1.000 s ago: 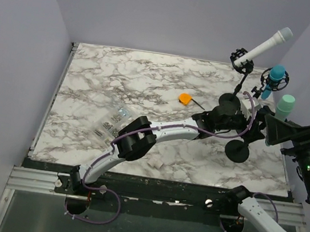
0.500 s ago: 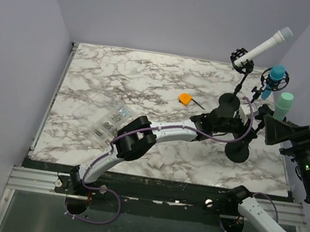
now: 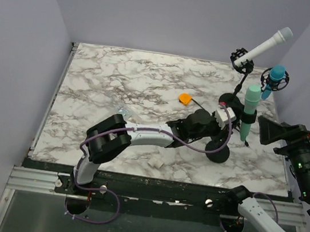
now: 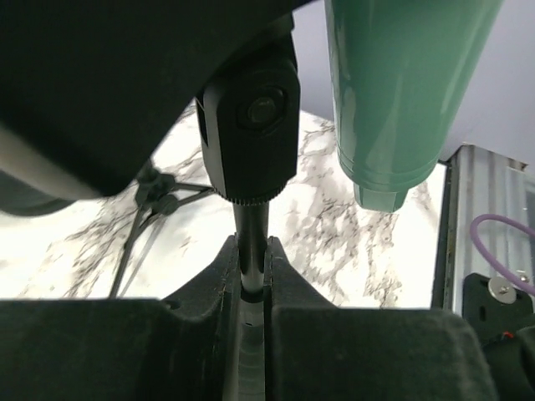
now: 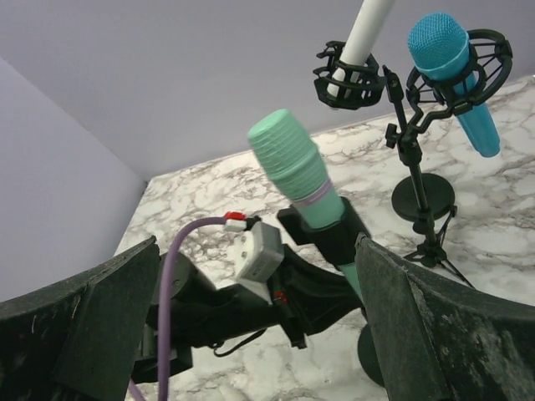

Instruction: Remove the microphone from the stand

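Observation:
The green microphone (image 3: 250, 109) is near the other stands, so my left gripper should next carry its stand's pole (image 4: 252, 251) to the left in the top view, toward the open table, and then let go.
The green microphone (image 3: 250, 109) sits in a black clip (image 5: 333, 236) on top of its stand, head up and slightly tilted. The stand's round base (image 3: 217, 152) rests on the marble table. My left gripper (image 3: 229, 133) is shut on the stand's thin pole (image 4: 252, 251) just below the clip joint; the pole runs between both fingers. In the left wrist view the microphone's lower body (image 4: 401, 92) hangs at the upper right. My right gripper (image 5: 257, 251) is open, to the right of the microphone and apart from it, with the microphone (image 5: 297, 171) framed between its fingers.
A white microphone (image 3: 263, 47) and a blue microphone (image 3: 276, 75) stand on their own stands at the back right. An orange tool (image 3: 185, 99) lies mid-table. A clear bag of small parts (image 3: 122, 112) lies under the left arm, and a small white piece (image 3: 154, 163) lies near the front edge.
My left gripper has shut on the stand's pole and drawn stand and green microphone leftward, away from the right edge. The right gripper has stayed open and almost still.

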